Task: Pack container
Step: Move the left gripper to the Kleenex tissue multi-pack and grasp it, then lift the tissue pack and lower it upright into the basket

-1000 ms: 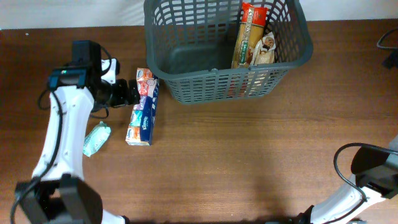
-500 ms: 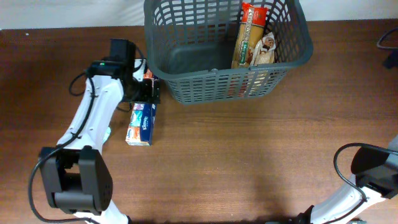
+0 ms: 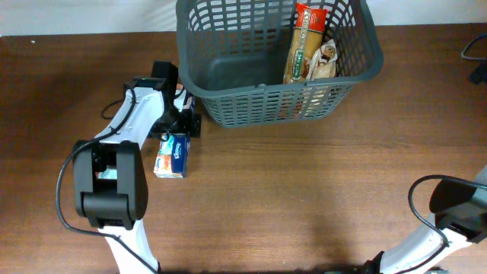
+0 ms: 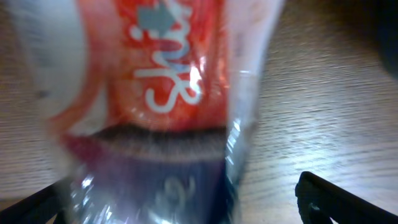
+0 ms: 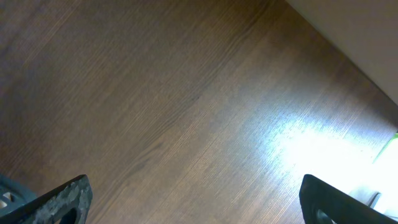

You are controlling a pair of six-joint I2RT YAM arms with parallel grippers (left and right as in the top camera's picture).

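Note:
I will move my left gripper down onto the wrapped pack's middle part [image 3: 179, 135] [image 4: 158, 143] next and close it there, because its fingers are already open on both sides of the tissues.
The dark grey lattice basket [image 3: 266, 97] stands at the back centre. It holds a tall pasta pack [image 3: 306, 42] and a small snack bag [image 3: 327, 59] at its right side. A long pack of tissues in clear wrap [image 3: 174, 154] lies on the table left of the basket. My left gripper [image 3: 183, 120] is low over the pack's middle, close to the basket's front left corner. In the left wrist view the pack [image 4: 161, 81] fills the left and middle of the frame, and the left gripper's jaws [image 4: 186, 202] are spread wide on either side of it. My right gripper [image 5: 196, 199] is open over bare wood.
The right arm's base [image 3: 456, 209] sits at the front right corner. A dark cable [image 3: 475, 49] lies at the right edge. The left arm [image 3: 129, 129] reaches across the table's left part.
My left arm has swung right, from beside the tissue pack to over its middle by the basket. The pack, the basket and the right arm have not moved.

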